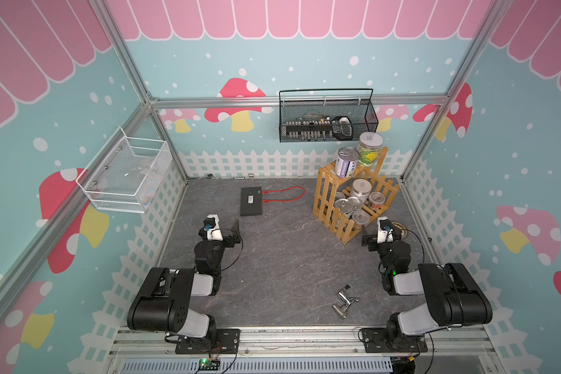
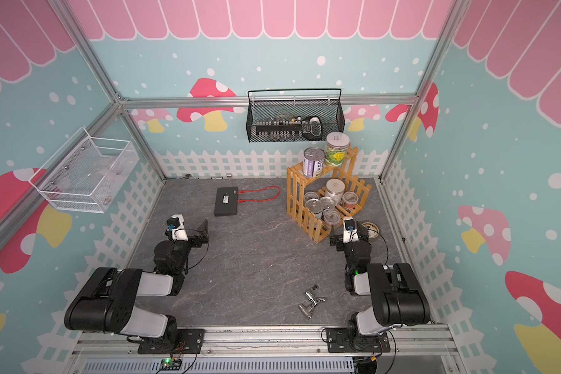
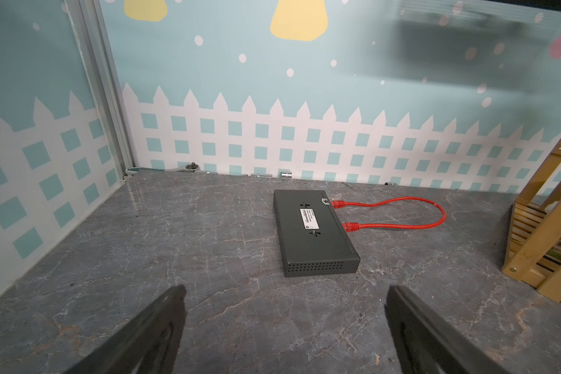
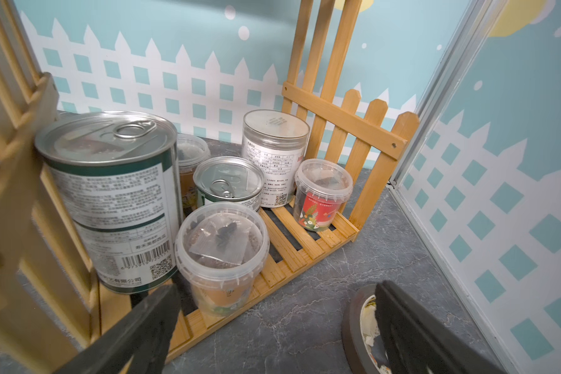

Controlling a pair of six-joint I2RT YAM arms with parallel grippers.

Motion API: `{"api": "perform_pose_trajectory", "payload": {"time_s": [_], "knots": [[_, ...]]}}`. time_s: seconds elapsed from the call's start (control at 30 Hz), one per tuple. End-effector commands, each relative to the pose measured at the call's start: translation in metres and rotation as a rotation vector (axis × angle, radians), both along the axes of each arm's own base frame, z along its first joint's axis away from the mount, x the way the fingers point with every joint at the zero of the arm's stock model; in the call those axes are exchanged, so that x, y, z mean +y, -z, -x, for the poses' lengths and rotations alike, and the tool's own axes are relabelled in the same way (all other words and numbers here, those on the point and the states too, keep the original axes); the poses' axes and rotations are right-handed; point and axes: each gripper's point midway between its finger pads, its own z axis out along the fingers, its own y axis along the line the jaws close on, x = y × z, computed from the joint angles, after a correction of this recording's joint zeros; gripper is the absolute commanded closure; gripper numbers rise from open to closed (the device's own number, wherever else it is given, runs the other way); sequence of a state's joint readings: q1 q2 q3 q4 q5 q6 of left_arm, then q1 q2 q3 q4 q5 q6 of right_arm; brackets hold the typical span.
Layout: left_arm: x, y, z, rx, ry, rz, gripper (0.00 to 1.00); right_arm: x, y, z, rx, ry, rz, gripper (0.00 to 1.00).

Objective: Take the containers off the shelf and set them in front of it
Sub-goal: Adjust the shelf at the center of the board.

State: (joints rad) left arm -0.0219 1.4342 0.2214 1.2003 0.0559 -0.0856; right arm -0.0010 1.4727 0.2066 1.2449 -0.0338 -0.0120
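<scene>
I will lift my right gripper and turn it toward the shelf's slatted side. Then I will lower its open fingers over the low slat's top (image 1: 345, 228) (image 4: 0, 205), because it stands clear.
The yellow-orange slatted shelf (image 1: 324, 191) (image 2: 293, 191) stands at the back right. Its upper tier holds a purple-labelled tin (image 1: 346, 163) and a jar with a yellow-green label (image 1: 369, 149). On the lower tier (image 4: 305, 246) stand a tall tin (image 4: 110, 194), a short tin (image 4: 229, 181), a white-lidded canister (image 4: 274, 152) and three clear cups, the nearest (image 4: 221, 252) at the front edge. My right gripper (image 4: 277, 301) is open and empty just in front of the lower tier. My left gripper (image 3: 285, 301) is open and empty over bare table, far left of the shelf.
A tape roll (image 4: 357, 323) lies by the right gripper's outer finger. A black box with a red cable loop (image 1: 250, 201) sits at the back centre, and a chrome faucet (image 1: 345, 299) lies near the front. A black basket (image 1: 327, 119) and a white basket (image 1: 127, 175) hang on the walls.
</scene>
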Motion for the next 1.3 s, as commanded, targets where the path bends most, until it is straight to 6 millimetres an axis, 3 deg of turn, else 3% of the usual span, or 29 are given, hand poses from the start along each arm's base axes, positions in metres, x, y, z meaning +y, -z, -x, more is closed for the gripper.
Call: {"api": "perform_pose_trajectory", "payload": {"time_s": [0.0, 0.17, 0.3, 0.47, 0.6, 0.73, 0.9, 1.17, 1.27], "knots": [[0.001, -0.014, 0.0, -0.008, -0.012, -0.012, 0.01, 0.006, -0.023, 0.001, -0.046, -0.041, 0.014, 0.01], [-0.008, -0.041, -0.002, -0.018, -0.006, 0.008, 0.01, 0.017, -0.048, 0.004, -0.062, -0.102, -0.005, 0.01], [-0.02, -0.062, -0.004, 0.001, 0.03, 0.071, 0.01, 0.041, -0.077, 0.006, -0.067, -0.246, -0.035, 0.01], [-0.049, -0.087, -0.006, 0.057, 0.156, 0.166, 0.01, 0.077, -0.114, 0.013, -0.049, -0.469, -0.058, 0.02], [-0.081, -0.096, -0.001, 0.117, 0.292, 0.222, 0.01, 0.097, -0.127, 0.017, 0.002, -0.615, -0.047, 0.05], [-0.114, -0.094, 0.007, 0.18, 0.404, 0.228, 0.01, 0.1, -0.118, 0.01, 0.08, -0.642, -0.02, 0.05], [-0.147, -0.084, 0.019, 0.236, 0.515, 0.232, 0.01, 0.101, -0.087, -0.005, 0.21, -0.659, 0.0, 0.14], [-0.176, -0.071, 0.022, 0.289, 0.603, 0.229, 0.01, 0.11, -0.047, -0.015, 0.331, -0.665, 0.033, 0.25], [-0.181, -0.069, 0.022, 0.295, 0.617, 0.222, 0.01, 0.11, -0.042, -0.016, 0.338, -0.659, 0.036, 0.33]]}}
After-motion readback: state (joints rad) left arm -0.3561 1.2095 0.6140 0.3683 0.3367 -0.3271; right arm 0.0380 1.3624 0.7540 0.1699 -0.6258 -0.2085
